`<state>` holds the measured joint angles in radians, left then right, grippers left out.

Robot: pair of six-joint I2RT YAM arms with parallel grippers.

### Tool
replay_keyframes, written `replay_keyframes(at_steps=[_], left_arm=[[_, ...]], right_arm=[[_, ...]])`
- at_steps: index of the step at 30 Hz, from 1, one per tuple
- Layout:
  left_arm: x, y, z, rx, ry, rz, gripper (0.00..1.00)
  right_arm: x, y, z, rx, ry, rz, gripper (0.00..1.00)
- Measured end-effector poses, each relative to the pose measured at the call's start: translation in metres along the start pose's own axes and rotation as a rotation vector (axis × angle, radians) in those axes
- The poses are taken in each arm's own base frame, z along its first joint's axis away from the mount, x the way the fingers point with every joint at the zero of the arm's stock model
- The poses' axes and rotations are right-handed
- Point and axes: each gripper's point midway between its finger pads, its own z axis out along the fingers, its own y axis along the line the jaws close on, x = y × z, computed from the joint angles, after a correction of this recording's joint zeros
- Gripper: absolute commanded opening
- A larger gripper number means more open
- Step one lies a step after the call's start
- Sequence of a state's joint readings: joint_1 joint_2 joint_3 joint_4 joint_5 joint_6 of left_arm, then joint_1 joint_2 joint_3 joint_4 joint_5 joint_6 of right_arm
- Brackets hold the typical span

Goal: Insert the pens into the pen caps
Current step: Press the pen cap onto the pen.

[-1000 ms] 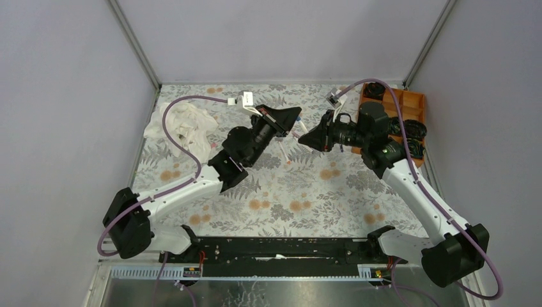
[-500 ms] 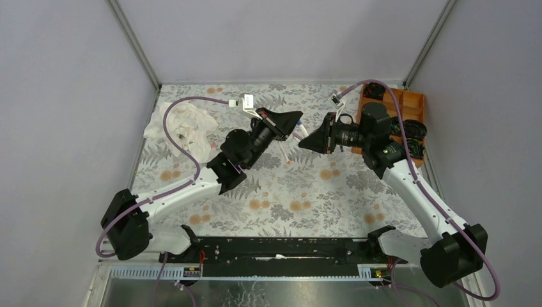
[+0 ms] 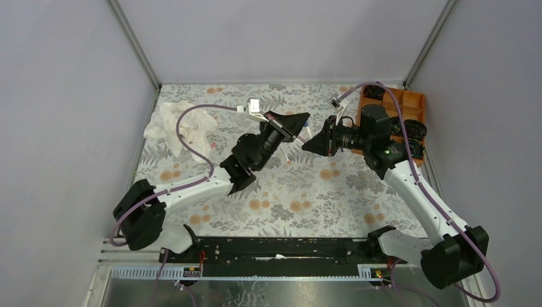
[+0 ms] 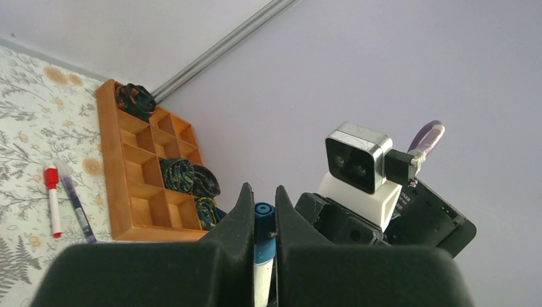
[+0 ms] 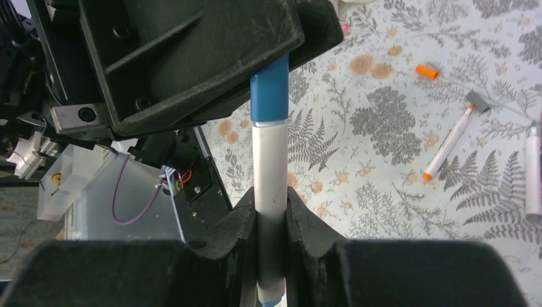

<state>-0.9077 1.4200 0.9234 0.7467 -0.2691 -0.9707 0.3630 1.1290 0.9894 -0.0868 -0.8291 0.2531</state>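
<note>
I will lower my right gripper toward the tray, as the pen is capped, and let go between the red-capped and blue-purple pens below it on the tabletop.
A white-barrelled pen (image 5: 271, 166) is raised above the table between the two arms. My right gripper (image 5: 271, 204) is shut on its barrel. A blue pen cap (image 5: 270, 96) sits on the pen's far end, and my left gripper (image 4: 263, 203) is shut on that blue pen cap (image 4: 264, 220). In the top view the left gripper (image 3: 305, 123) and right gripper (image 3: 309, 142) meet tip to tip. On the table lie a loose orange cap (image 5: 427, 71), an orange-tipped pen (image 5: 450, 142) with a grey cap (image 5: 478, 100) at its end, a red-capped pen (image 4: 52, 198) and a dark blue-purple pen (image 4: 77, 201).
An orange compartment tray (image 3: 410, 100) holding black coiled items stands at the back right. A crumpled white cloth (image 3: 167, 121) lies at the back left. Another white pen (image 5: 532, 169) lies at the right edge of the right wrist view.
The left arm has swung to the right, carrying its gripper a little rightward. The right gripper has shifted slightly too, and the two tips stay together. Both grips are unchanged.
</note>
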Motion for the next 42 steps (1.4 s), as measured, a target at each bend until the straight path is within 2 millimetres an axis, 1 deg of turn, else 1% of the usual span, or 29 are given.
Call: replay_keyframes(at_steps=[5, 8, 10, 15, 19, 23, 29, 39, 40, 42], left_arm=[[0.017, 0.006, 0.005, -0.015, 0.016, -0.021, 0.0], [0.024, 0.007, 0.002, -0.023, 0.033, -0.011, 0.0], [0.028, 0.008, -0.004, -0.03, 0.049, 0.005, 0.0], [0.029, 0.001, -0.017, -0.023, 0.07, 0.032, 0.0], [0.031, -0.002, -0.022, -0.004, 0.087, 0.043, 0.0], [0.037, -0.002, -0.023, 0.001, 0.102, 0.054, 0.0], [0.049, 0.003, -0.022, -0.003, 0.134, 0.07, 0.0], [0.055, 0.006, -0.025, -0.002, 0.158, 0.066, 0.0], [0.055, 0.007, -0.026, -0.003, 0.159, 0.063, 0.05], [0.055, 0.007, -0.026, -0.006, 0.16, 0.06, 0.18]], right_arm=[[0.012, -0.005, -0.002, 0.021, 0.039, 0.069, 0.0], [0.019, -0.005, -0.005, 0.024, 0.063, 0.099, 0.0], [0.023, -0.002, -0.007, 0.004, 0.079, 0.121, 0.0], [0.027, 0.012, -0.011, -0.074, 0.108, 0.141, 0.0], [0.029, 0.017, -0.013, -0.107, 0.119, 0.149, 0.0], [0.033, 0.016, -0.015, -0.106, 0.133, 0.15, 0.0], [0.041, 0.012, -0.019, -0.089, 0.156, 0.166, 0.0], [0.047, 0.009, -0.02, -0.079, 0.177, 0.171, 0.0], [0.047, 0.009, -0.02, -0.079, 0.179, 0.171, 0.0], [0.048, 0.009, -0.021, -0.079, 0.181, 0.17, 0.0]])
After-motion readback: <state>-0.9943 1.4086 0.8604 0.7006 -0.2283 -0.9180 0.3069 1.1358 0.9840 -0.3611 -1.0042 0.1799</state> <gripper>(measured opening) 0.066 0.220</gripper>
